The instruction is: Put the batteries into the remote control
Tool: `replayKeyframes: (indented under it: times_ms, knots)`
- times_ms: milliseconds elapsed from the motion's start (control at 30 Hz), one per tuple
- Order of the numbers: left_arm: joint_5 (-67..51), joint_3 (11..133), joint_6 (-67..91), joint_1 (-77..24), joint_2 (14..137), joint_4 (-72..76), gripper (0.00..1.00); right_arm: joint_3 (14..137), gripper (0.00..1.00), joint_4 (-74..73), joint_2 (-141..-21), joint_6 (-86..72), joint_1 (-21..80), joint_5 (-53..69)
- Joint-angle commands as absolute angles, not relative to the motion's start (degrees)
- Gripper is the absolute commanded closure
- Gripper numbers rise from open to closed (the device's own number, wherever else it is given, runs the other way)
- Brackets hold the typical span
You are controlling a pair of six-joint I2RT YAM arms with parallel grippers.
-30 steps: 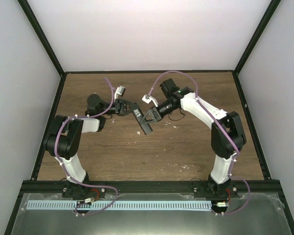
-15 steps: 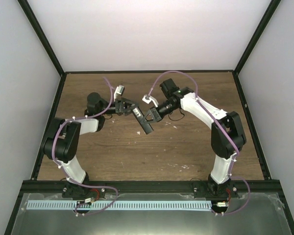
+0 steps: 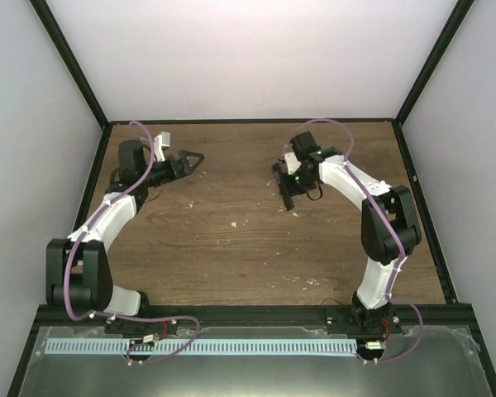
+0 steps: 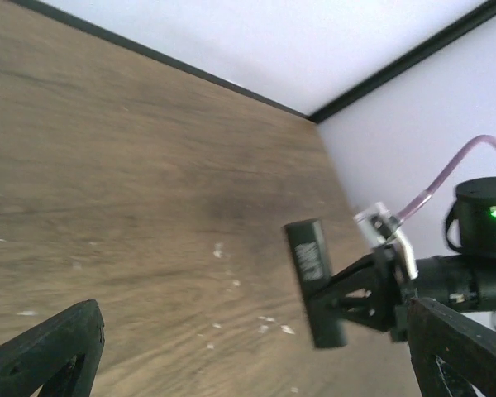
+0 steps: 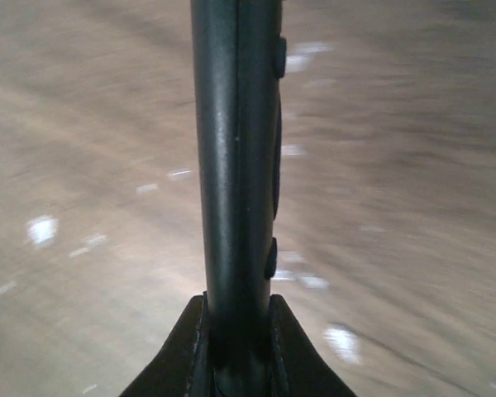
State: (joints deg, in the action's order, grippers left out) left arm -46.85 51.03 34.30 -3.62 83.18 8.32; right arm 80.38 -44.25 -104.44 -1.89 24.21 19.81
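Observation:
The right gripper lowers with a turn next, lays the edge-on remote control flat on the tabletop and releases it, since bare tabletop lies below the gripper.
The remote control (image 5: pixel 236 165) is a slim black bar seen edge-on in the right wrist view, with small buttons along its right side. My right gripper (image 5: pixel 236 347) is shut on its near end. From above, the right gripper (image 3: pixel 286 180) holds the remote control (image 3: pixel 288 198) over the back right of the table. The left wrist view shows the remote control (image 4: pixel 314 281) from across the table, clamped in the right gripper (image 4: pixel 360 289). My left gripper (image 3: pixel 192 159) is at the back left, open and holding nothing, with its fingertips (image 4: pixel 58 343) wide apart. The batteries are out of view.
Pale specks of chipped wood (image 3: pixel 236 223) lie scattered on the brown table (image 3: pixel 231 265). A black frame rail (image 3: pixel 248 121) and white walls close in the back and sides. The arm bases stand at the near edge.
My left gripper opened, let go of the remote and swung away to the back left. The right arm kept the remote and carried it right and back.

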Motion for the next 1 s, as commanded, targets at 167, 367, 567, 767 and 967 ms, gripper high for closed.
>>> replayKeyframes:
  times_ms: [167, 367, 567, 767, 967]
  knots:
    - [-29.91, 53.95, 23.81, -3.91, 78.34, -9.89, 0.0, 82.55, 0.99, -45.6, -111.53, -8.91, 22.6, -18.52]
    - [-29.65, 54.5, 22.92, -3.88, 78.92, -11.14, 0.0, 84.09, 0.99, -44.01, -115.01, -6.23, 26.0, -24.21]
    - [-29.35, 54.79, 22.85, -3.82, 78.74, -11.28, 0.0, 87.52, 0.99, -45.92, -119.35, -6.58, 30.01, -26.02]
    - [-29.91, 54.17, 22.81, -3.82, 78.88, -11.16, 0.0, 88.24, 0.97, -46.66, -121.34, -6.02, 31.02, -25.64]
    - [-30.32, 53.85, 22.85, -3.87, 79.14, -11.02, 0.0, 88.22, 0.82, -46.26, -121.82, -4.79, 31.93, -23.9]
